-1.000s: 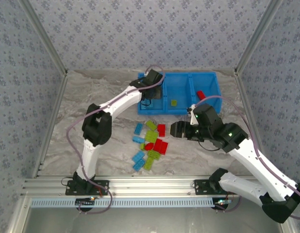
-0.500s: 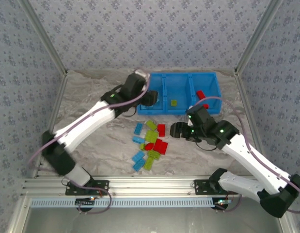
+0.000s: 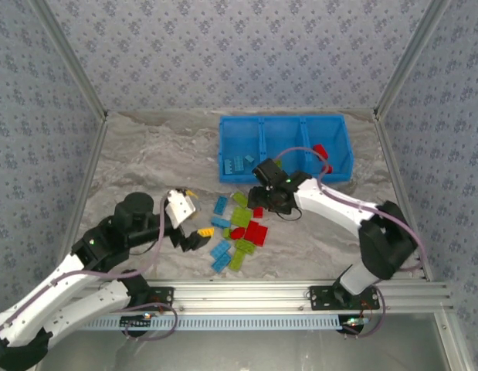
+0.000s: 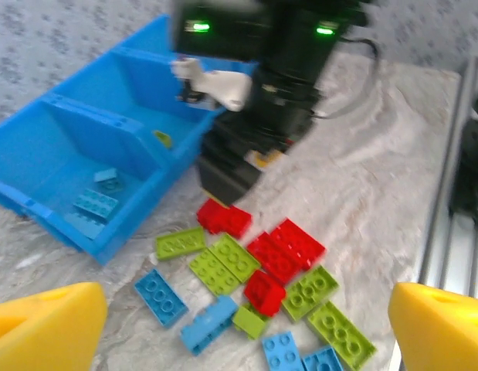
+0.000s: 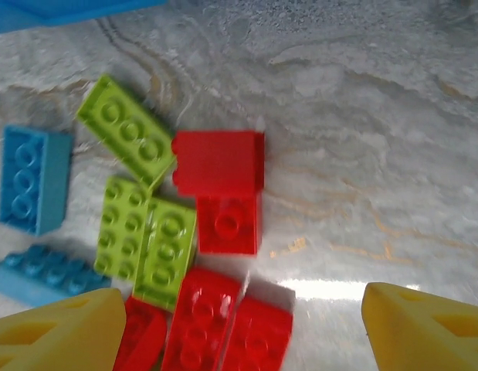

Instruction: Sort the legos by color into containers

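My right gripper lowers outward around the red brick nearest the tray next, since it lies below and outward, with bare table alongside for fingers.
A pile of light blue, lime green and red legos (image 3: 239, 228) lies on the marbled table in front of the blue tray of containers (image 3: 285, 117). Its left compartment holds blue bricks (image 3: 239, 162), and its right one holds a red brick (image 3: 320, 150). My left gripper (image 3: 198, 213) hovers left of the pile, open and empty, its yellow fingertips (image 4: 42, 328) spread wide above the table (image 4: 262, 270). My right gripper (image 3: 266, 201) hangs over the pile's far edge, open, with red bricks (image 5: 219, 193) below and between its fingertips (image 5: 424, 328).
The tray's near wall (image 4: 123, 224) stands just behind the pile. The right arm's black wrist (image 4: 254, 116) fills the space between pile and tray. Metal frame rails (image 3: 246, 294) run along the near edge. Bare table (image 3: 146, 154) lies left of the tray.
The left arm pulled back from the tray's left compartment to the near left and opened its jaws wide. The right gripper moved left over the pile's red bricks and opened a little wider.
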{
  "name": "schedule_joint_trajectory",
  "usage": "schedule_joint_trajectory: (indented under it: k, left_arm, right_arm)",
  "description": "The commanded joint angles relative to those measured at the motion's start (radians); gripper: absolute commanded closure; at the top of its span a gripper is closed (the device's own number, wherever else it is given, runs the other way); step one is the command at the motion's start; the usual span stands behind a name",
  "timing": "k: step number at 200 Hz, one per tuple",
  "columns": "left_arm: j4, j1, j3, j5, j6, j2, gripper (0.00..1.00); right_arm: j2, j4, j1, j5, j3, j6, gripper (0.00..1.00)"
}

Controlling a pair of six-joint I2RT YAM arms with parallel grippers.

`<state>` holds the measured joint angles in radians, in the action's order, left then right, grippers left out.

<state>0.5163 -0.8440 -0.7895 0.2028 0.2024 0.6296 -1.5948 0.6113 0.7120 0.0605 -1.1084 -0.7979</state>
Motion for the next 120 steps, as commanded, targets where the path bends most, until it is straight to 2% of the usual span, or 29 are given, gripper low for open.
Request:
schedule_joint_trajectory:
  k: [1,22,44,68,108,120]
  left_arm:
    - [-0.005,-0.003,0.072,0.070,0.143,-0.034,0.01]
    - [-0.039,-0.004,0.114,0.051,0.165,-0.030,0.01]
    - [-0.052,-0.003,0.124,0.042,0.176,-0.001,0.01]
    - [-0.026,-0.002,0.120,0.030,0.183,0.012,0.01]
    - [-0.032,-0.002,0.137,0.019,0.176,-0.018,0.01]
    - [-0.032,0.001,0.140,0.015,0.183,-0.019,0.01]
  right_arm:
    - [-0.109,-0.072,-0.024,-0.034,-0.072,-0.007,0.16]
    - [-0.217,-0.040,-0.026,-0.045,-0.159,0.018,0.17]
    - [-0.274,-0.048,-0.027,-0.060,-0.185,0.025,0.24]
    - [-0.284,-0.073,-0.032,-0.064,-0.158,0.004,0.39]
    - [-0.270,-0.061,-0.035,-0.070,-0.098,-0.001,0.41]
    - [-0.259,-0.070,-0.039,-0.064,-0.048,-0.001,0.47]
